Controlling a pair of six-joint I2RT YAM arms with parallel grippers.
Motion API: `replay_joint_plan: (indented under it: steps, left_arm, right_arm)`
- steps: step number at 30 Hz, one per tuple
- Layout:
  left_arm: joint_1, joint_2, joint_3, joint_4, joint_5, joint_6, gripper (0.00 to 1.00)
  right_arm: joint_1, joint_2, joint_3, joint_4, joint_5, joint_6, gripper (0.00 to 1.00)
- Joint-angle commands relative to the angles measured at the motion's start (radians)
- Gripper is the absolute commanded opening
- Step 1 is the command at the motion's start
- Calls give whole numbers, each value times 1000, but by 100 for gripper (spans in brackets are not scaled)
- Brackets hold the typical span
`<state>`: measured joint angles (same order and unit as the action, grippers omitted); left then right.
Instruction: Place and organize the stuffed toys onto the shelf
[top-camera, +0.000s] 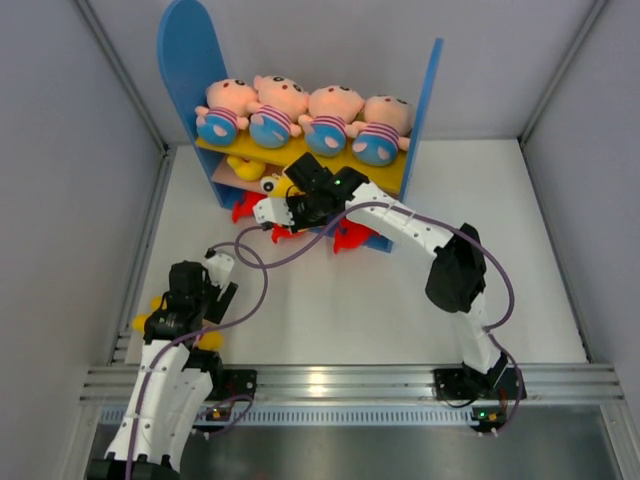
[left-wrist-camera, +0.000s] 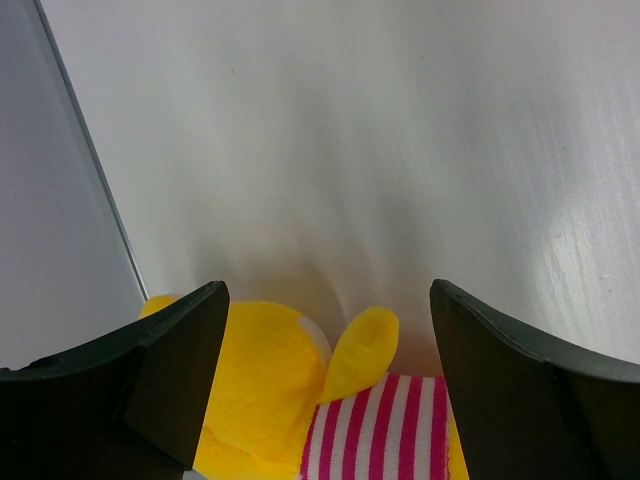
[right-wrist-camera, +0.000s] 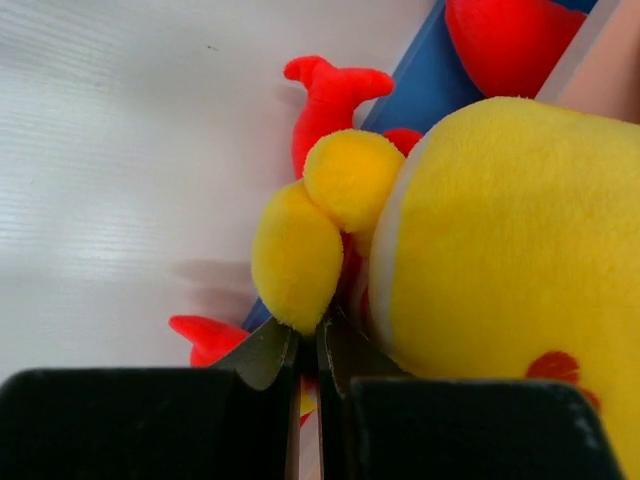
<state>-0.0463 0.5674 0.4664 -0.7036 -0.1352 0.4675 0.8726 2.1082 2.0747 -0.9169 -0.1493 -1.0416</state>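
My right gripper pushes outward over the pink board (top-camera: 256, 184) (right-wrist-camera: 602, 78) next and releases the yellow stuffed animal beside its match, since the board already holds a yellow animal.
The shelf (top-camera: 190, 60) stands at the back, several peach-headed baby dolls (top-camera: 280, 110) in a row on its yellow upper board (top-camera: 388, 174). Red sharks (top-camera: 350, 238) lie at its foot. My right gripper (top-camera: 283, 195) is at the lower tier. In the right wrist view it (right-wrist-camera: 310, 345) is shut on a fold of a yellow animal (right-wrist-camera: 500, 260), beside a red shark (right-wrist-camera: 330, 95) and the shelf's blue edge (right-wrist-camera: 420, 90). My left gripper (left-wrist-camera: 325, 330) is open, jaws either side of a second yellow striped-shirt animal (left-wrist-camera: 260, 380) on the table at the near left (top-camera: 143, 322).
Grey walls close in the white table (top-camera: 330, 310) on the left, right and back. A metal rail (top-camera: 350, 382) runs along the near edge by the arm bases. The left wall's base (left-wrist-camera: 90, 170) runs close beside the left gripper.
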Motion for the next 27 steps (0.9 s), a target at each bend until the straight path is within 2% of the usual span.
replay_joint_plan:
  steps: [1, 13, 19, 24, 27]
  left_arm:
    - [6, -4, -9, 15, 13, 7, 88]
    - [6, -8, -9, 15, 11, 5, 88]
    - [6, -9, -9, 16, 14, 5, 88]
    - [6, -9, -9, 15, 11, 5, 88]
    - [6, -9, -9, 15, 11, 5, 88]
  right_arm:
    - [23, -86, -17, 24, -36, 17, 0]
    - [22, -103, 19, 12, -130, 115, 0]
    - [8, -103, 8, 130, -33, 144, 0]
    - [-17, -7, 136, 136, -12, 198, 0]
    - [-43, -8, 118, 258, 65, 264, 3]
